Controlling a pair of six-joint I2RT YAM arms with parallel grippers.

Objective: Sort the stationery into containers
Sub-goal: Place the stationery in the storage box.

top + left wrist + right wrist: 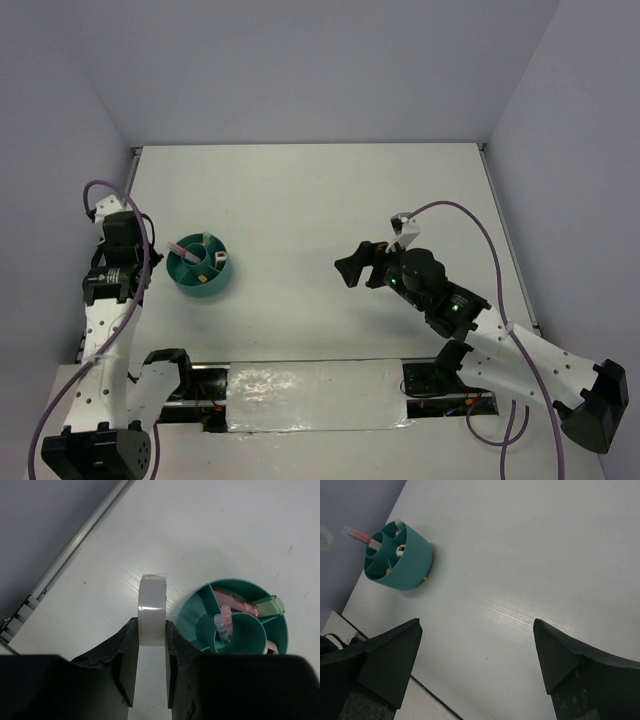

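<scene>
The robot will move its left gripper across and down to release the tape ring in the organizer's empty section (178, 270) (192, 617), since that section is below the gripper, to the right in the top view.
The round teal organizer (203, 283) stands on the white table at the left. In the left wrist view its rim (192, 605) lies just right of my left gripper (151, 630), which is shut on the clear tape ring (152, 605), held upright above the table. Two thin pens (224, 622) stand in the centre compartment. A pink stick (235, 601) and the mint-green tube (274, 605) lie in outer compartments. My right gripper (358, 262) is open and empty over the table's middle, far right of the organizer (412, 560); its fingers (400, 650) frame bare table.
A metal rail (75, 545) runs along the table's left edge, close to the left gripper. A shiny strip (310, 395) covers the near edge between the arm bases. Grey walls stand on three sides of the table.
</scene>
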